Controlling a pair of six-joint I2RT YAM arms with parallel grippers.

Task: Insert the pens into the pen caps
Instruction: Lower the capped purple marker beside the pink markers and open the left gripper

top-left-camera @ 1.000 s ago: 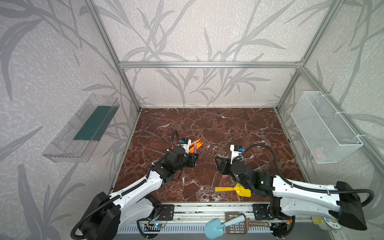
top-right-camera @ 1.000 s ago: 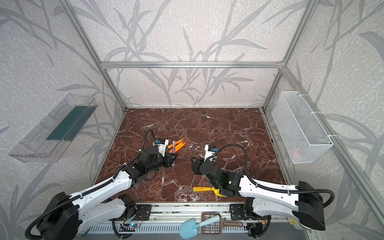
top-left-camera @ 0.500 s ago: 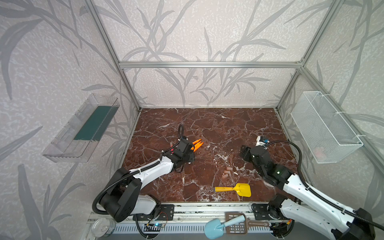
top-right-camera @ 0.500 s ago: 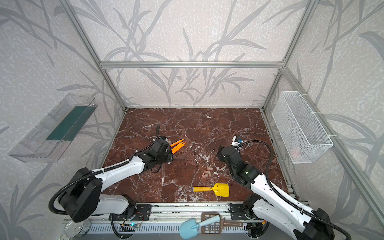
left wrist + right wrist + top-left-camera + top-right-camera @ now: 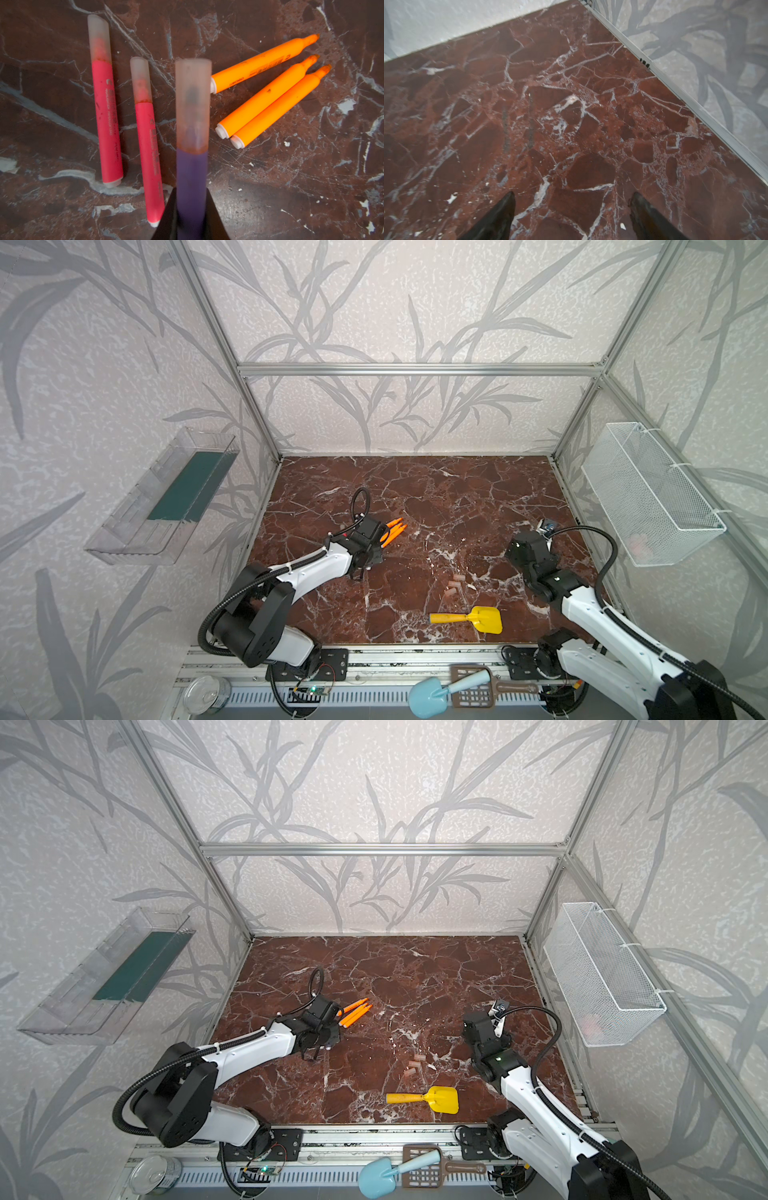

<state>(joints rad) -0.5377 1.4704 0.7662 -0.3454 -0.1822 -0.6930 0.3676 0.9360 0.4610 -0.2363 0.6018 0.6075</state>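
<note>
I will next move my left gripper down to the bare floor beside the capped pink pens and let go of the purple pen [image 5: 192,176], because its tip already has a cap on.
My left gripper [image 5: 191,194] is shut on the purple pen [image 5: 192,176], which carries a translucent pen cap [image 5: 193,99] over its tip. Just above the floor it hangs between two capped pink pens [image 5: 108,124] and three bare orange pens [image 5: 264,99]. In both top views the orange pens [image 5: 392,531] [image 5: 355,1011] stick out beside the left wrist, and the pink ones are hidden under it. Three loose pen caps [image 5: 455,585] [image 5: 415,1065] lie right of centre. My right gripper [image 5: 573,197] stands open and holds nothing, over bare floor at the right.
A yellow toy shovel [image 5: 469,618] lies near the front edge, just in front of the caps. A wire basket [image 5: 648,493] hangs on the right wall and a clear tray [image 5: 166,497] on the left wall. A blue scoop [image 5: 432,695] rests on the front rail.
The right arm swung from the middle out to the right and its jaws opened, baring the loose caps. The left gripper carried the capped purple pen back beside the other pens.
</note>
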